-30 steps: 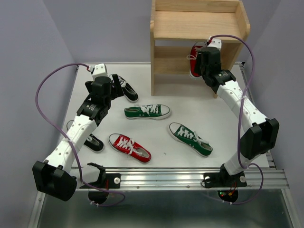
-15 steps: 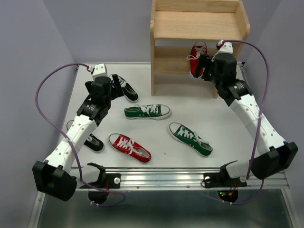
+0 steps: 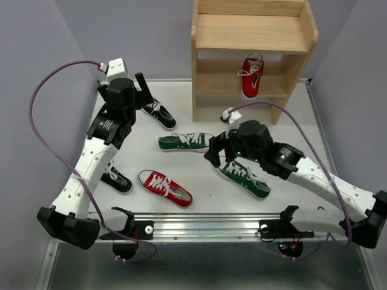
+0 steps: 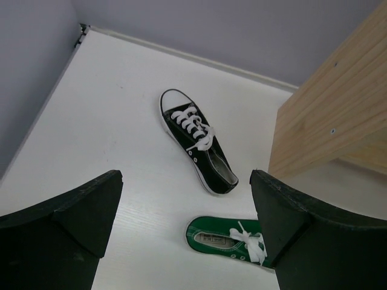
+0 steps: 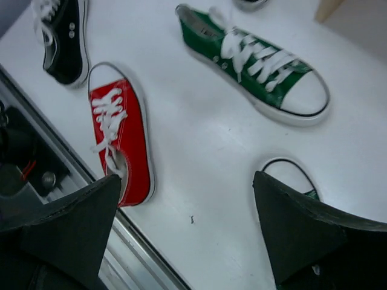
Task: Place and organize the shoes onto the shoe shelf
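Note:
The robot's right gripper will next move down, back and to the left in the top view, open, onto the red shoe's heel edge, because that end of the shoe is the nearest.
The wooden shoe shelf stands at the back. One red shoe stands on its lower tier, toe up. On the table lie a black shoe, a green shoe, a second green shoe, a red shoe and a second black shoe, partly under the left arm. My left gripper is open and empty above the black shoe. My right gripper is open and empty, over bare table between the red shoe and the second green shoe's toe.
The shelf's side panel is close on the right in the left wrist view. A metal rail runs along the table's near edge. Purple walls close in at the left and back. The right wrist view also shows a green shoe and a black shoe.
My right gripper let go of the red shoe on the lower tier and swung down and left to the table's middle. My left gripper rose.

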